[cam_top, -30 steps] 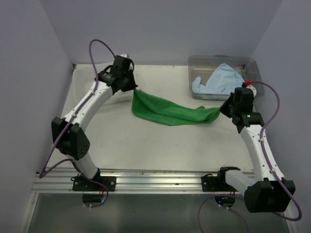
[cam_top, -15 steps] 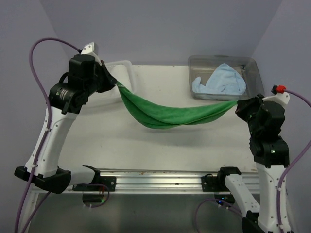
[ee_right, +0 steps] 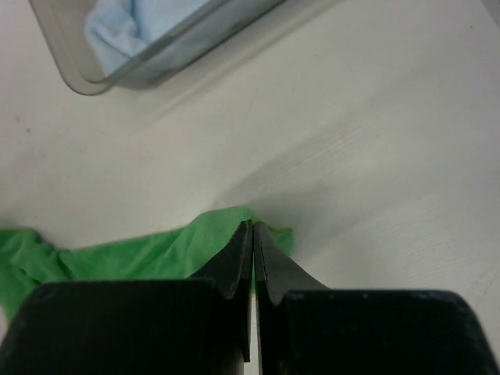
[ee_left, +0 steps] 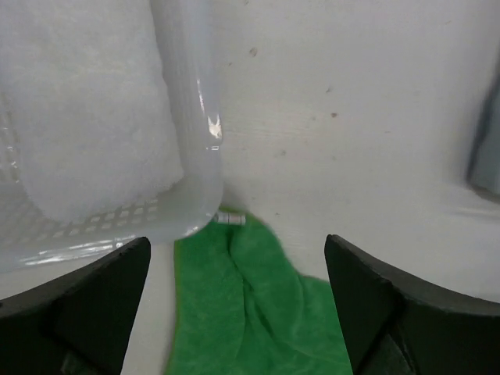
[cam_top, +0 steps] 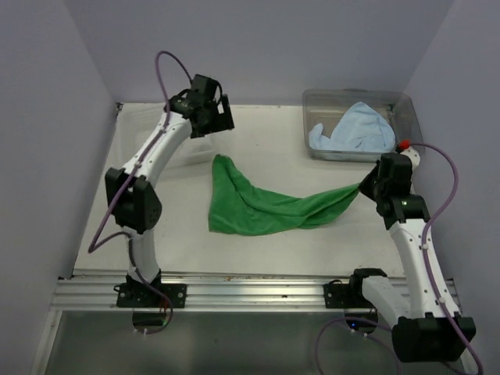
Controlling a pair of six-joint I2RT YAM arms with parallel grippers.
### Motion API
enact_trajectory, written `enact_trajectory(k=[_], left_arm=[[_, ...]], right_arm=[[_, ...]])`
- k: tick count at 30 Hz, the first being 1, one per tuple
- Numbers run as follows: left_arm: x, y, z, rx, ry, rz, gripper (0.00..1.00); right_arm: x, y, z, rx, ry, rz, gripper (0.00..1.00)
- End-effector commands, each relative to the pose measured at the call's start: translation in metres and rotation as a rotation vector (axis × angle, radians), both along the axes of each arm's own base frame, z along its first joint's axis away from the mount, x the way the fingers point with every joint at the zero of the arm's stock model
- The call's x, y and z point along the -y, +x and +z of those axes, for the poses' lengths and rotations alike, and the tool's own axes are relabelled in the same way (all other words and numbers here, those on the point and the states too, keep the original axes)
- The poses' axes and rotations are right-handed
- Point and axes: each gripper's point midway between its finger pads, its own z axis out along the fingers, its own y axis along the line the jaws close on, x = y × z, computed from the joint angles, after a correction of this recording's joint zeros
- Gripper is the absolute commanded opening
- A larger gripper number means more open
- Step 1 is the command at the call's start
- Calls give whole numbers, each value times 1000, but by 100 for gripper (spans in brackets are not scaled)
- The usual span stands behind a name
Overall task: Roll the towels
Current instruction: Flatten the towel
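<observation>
My left gripper moves back and lowers onto the green towel's near corner (cam_top: 211, 229) next, since that corner lies below the gripper and nearer my base.
The green towel (cam_top: 266, 207) lies crumpled on the table, stretched from its far left corner to the right. My right gripper (cam_top: 364, 186) is shut on its right corner, and the right wrist view shows green cloth (ee_right: 141, 254) pinched at the fingertips (ee_right: 252, 225). My left gripper (cam_top: 215, 117) hangs open above the table, past the towel's far left corner (ee_left: 258, 312), with nothing between its jaws (ee_left: 237, 242). A light blue towel (cam_top: 351, 131) sits bunched in the clear tub. A white towel (ee_left: 86, 133) lies in the lattice basket.
The clear tub (cam_top: 359, 95) stands at the back right, close behind my right gripper. The white lattice basket (ee_left: 187, 156) is at the back left, its corner touching the green towel's far corner, and the left arm hides most of it from above.
My left gripper has opened and let go of the green towel, which dropped from hanging between both grippers onto the table. The left arm swung to the back; the right gripper came lower.
</observation>
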Motion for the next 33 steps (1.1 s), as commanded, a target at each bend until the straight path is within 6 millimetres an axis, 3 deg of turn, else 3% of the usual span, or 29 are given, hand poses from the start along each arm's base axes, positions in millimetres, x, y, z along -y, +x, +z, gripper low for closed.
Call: enact_trajectory(k=[1,3,4,5,6,7,8,9,10,12,13,16,18,25,33], left_arm=[[-12,5,-23,-75,107,15,98],[-12,-9,-21,-53,101,4,97],[-13,-21,-39,-75,105,-3,95],[-14,-35,-22,-36,84,-15,93],[-15,-48,-27,-48,73,-11,90],[-18,-72,-56,-121,77,-27,84],[-18,-90,-50,-115,55,-37,81],[-19,-106,-60,-146,38,-21,78],[-20,-137,-78,-202,32,-38,72],[-18,-166,-95,-254,5,-19,69],[-16,-191,-107,-290,10,-38,68],[-17,-220,-125,-350,4,9,64],[-12,-229,-128,-351,-30,23,61],[-9,-243,-185,-411,-78,86,49],[1,-236,-199,-401,-121,93,53]], right_arm=[[-1,13,3,59,15,-7,0],[-1,12,1,67,13,-2,0],[-1,10,-4,57,12,-4,0],[-1,9,-7,44,11,1,0],[-2,8,-12,30,15,5,0],[-3,7,-16,19,18,9,0],[-6,7,-18,13,28,22,0],[-7,5,-24,0,32,23,0],[-7,4,-28,-10,32,23,0],[-7,3,-34,-27,32,28,0],[-7,2,-36,-34,30,28,0],[-8,2,-38,-43,27,34,0],[-8,3,-36,-40,29,39,0],[-12,9,-36,-53,31,66,0],[-14,12,-40,-57,37,77,0]])
